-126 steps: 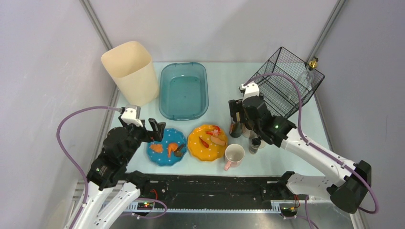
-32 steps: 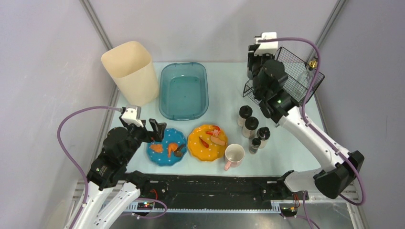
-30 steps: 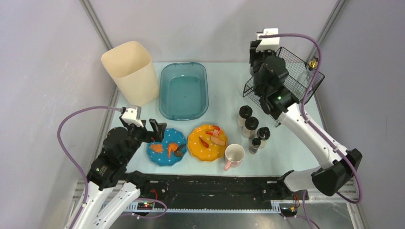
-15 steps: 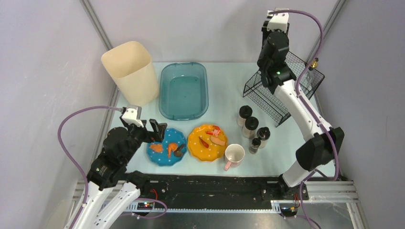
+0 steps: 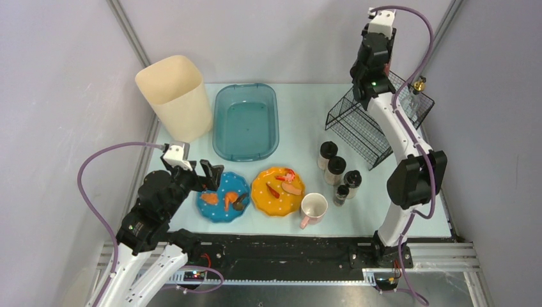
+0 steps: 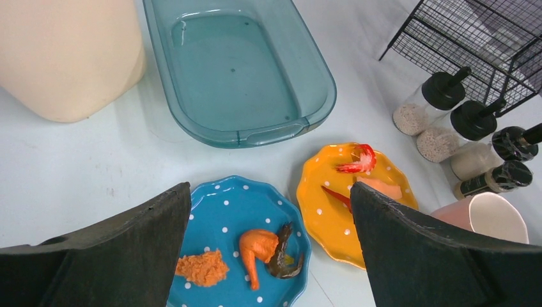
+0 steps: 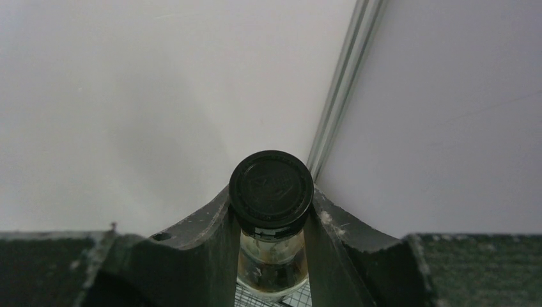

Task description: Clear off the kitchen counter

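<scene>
I should lower my right gripper into the far part of the black wire basket (image 7: 298, 297), next to the gold-topped bottle, because the glass bottle is still hanging above the mesh.
The kitchen counter (image 5: 300, 121) holds a blue dotted plate (image 5: 222, 197) with orange food scraps, an orange plate (image 5: 277, 190) with shrimp and scraps, a pink mug (image 5: 313, 208) and several black-capped shakers (image 5: 335, 169). My left gripper (image 5: 211, 176) hovers open over the blue plate (image 6: 217, 211), nothing between its fingers. My right gripper (image 5: 382, 64) is raised high above the black wire basket (image 5: 377, 121), shut on a glass bottle (image 7: 271, 190) with a black cap. The basket's mesh shows just under the bottle.
A teal basin (image 5: 246, 121) lies at the back centre and a cream bin (image 5: 174, 96) stands to its left. The tilted basket has a gold-topped bottle (image 5: 418, 84) at its far corner. Walls and metal corner posts close in behind.
My right arm has carried the bottle from beside the shakers up and back to high over the wire basket. The left arm has stayed still.
</scene>
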